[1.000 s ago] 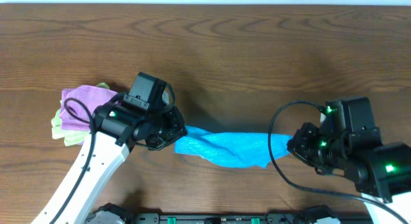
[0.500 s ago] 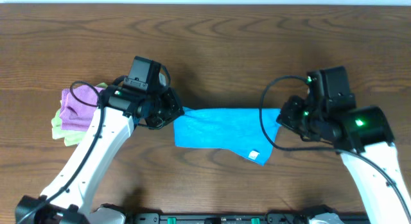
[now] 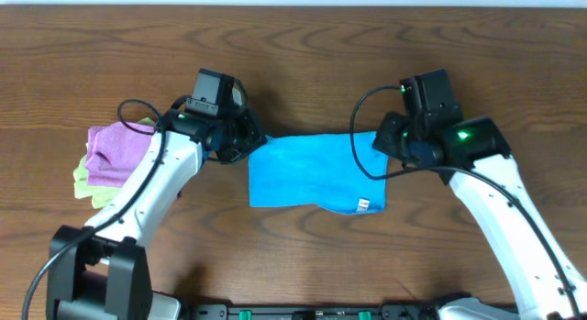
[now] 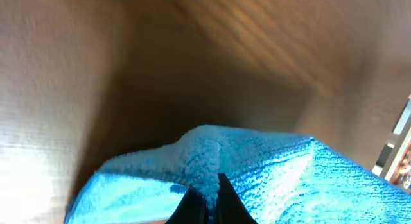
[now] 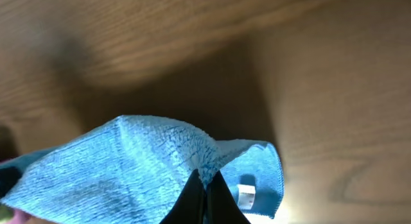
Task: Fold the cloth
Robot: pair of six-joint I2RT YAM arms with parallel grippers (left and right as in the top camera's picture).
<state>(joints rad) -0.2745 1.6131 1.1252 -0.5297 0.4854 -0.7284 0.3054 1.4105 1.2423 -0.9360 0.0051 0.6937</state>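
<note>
The still raised corner will next go outward with my left gripper, which will lower it there and release it flat. Bare wood lies outward of and below the gripper.
The blue cloth [image 3: 312,171] hangs from both grippers over the middle of the wooden table, its white tag [image 3: 363,205] at the front right corner. My left gripper [image 3: 249,144] is shut on the cloth's far left corner. In the left wrist view the black fingers [image 4: 205,199] pinch a ridge of blue cloth [image 4: 270,166]. My right gripper [image 3: 383,142] is shut on the far right corner. In the right wrist view the fingers [image 5: 204,189] pinch the blue cloth [image 5: 122,163], and the tag [image 5: 244,195] shows just beside them.
A pile of folded cloths, purple [image 3: 115,150] on top of yellow-green [image 3: 84,184], lies at the left, beside my left arm. Bare wood surrounds the blue cloth.
Both grippers have carried the cloth's pinched edge away from the front of the table toward the far side. The cloth went from a bunched strip to a wider spread, its far edge still raised.
</note>
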